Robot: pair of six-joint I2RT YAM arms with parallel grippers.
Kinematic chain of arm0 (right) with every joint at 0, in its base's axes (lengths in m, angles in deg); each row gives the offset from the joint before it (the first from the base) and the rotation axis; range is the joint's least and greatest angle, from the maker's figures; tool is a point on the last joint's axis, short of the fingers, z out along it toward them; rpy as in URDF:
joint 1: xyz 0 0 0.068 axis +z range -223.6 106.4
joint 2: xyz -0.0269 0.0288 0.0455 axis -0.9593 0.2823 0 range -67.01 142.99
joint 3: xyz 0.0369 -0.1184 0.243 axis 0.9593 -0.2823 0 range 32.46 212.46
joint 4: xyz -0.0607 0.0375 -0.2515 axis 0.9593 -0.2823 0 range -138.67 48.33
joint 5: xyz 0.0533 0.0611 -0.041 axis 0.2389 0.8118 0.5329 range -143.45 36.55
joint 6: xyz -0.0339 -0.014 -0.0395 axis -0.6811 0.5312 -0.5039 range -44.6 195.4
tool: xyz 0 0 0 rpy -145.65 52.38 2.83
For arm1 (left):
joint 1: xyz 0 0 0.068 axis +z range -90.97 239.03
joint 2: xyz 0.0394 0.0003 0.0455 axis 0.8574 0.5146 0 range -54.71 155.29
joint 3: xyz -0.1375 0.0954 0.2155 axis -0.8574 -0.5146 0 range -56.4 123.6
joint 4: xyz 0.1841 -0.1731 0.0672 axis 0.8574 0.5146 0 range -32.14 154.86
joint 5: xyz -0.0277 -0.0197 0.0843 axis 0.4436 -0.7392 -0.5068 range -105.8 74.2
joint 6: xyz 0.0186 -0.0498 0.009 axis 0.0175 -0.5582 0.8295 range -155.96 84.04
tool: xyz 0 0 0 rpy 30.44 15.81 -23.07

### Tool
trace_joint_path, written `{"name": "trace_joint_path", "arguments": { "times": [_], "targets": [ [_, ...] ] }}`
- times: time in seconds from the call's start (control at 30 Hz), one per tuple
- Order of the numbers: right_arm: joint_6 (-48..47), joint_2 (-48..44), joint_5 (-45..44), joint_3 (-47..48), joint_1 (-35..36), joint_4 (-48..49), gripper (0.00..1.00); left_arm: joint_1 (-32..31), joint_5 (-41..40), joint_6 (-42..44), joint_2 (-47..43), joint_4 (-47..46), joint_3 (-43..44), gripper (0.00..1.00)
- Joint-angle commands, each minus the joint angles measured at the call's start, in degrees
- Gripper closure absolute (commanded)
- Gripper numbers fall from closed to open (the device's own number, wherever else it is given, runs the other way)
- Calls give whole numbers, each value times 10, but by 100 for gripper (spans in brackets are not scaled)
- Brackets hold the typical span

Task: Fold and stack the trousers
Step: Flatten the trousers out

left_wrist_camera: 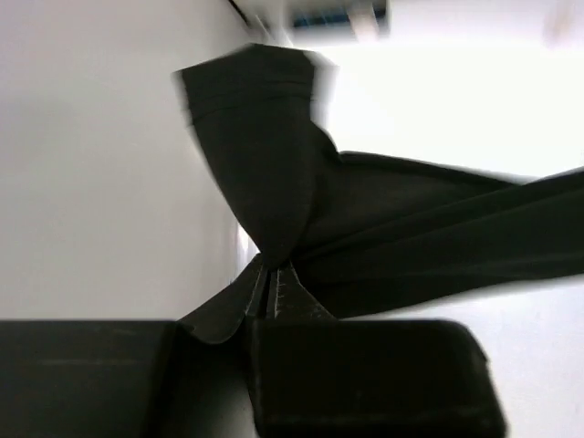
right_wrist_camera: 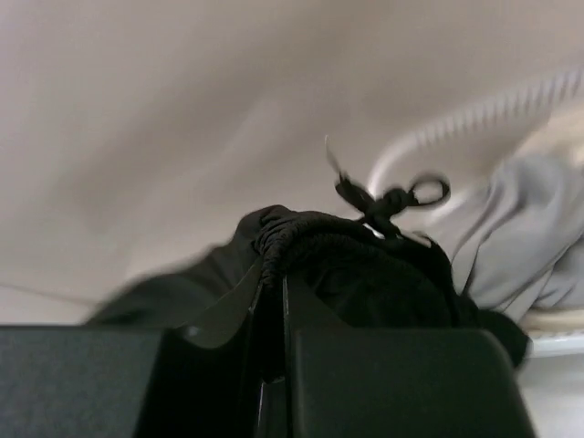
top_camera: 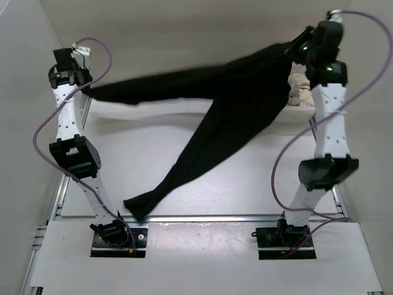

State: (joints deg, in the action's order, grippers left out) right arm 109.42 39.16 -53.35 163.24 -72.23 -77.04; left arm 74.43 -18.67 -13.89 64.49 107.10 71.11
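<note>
The trousers hang stretched in the air, so my right gripper should move down and back and release the gathered waistband on the clear tabletop before its base (top_camera: 291, 177).
The black trousers (top_camera: 227, 104) hang stretched in the air between both arms. My left gripper (top_camera: 86, 88) is shut on the cuff end of one leg (left_wrist_camera: 265, 173) at the far left. My right gripper (top_camera: 299, 49) is shut on the gathered waistband (right_wrist_camera: 301, 239) at the far right; the drawstring knot (right_wrist_camera: 388, 196) dangles beside it. The second leg (top_camera: 184, 166) hangs down diagonally, its cuff (top_camera: 140, 206) resting on the table near the left arm's base.
A pile of light grey and beige garments (top_camera: 299, 91) lies at the far right of the table (top_camera: 258, 178), also in the right wrist view (right_wrist_camera: 520, 228). White walls enclose the left, back and right sides.
</note>
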Motion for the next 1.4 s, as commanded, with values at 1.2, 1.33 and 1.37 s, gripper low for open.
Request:
{"name": "trace_joint_path", "arguments": {
  "times": [1.2, 1.33, 1.37],
  "targets": [
    [24, -432, -150, -703, -205, -136, 100, 50, -74, 116, -281, 125, -418, 86],
    [54, -448, -212, -722, -205, -199, 100, 50, -100, 123, -304, 132, -456, 86],
    [66, -454, -220, -737, -205, -210, 100, 50, -100, 129, -312, 137, -472, 86]
  ]
}}
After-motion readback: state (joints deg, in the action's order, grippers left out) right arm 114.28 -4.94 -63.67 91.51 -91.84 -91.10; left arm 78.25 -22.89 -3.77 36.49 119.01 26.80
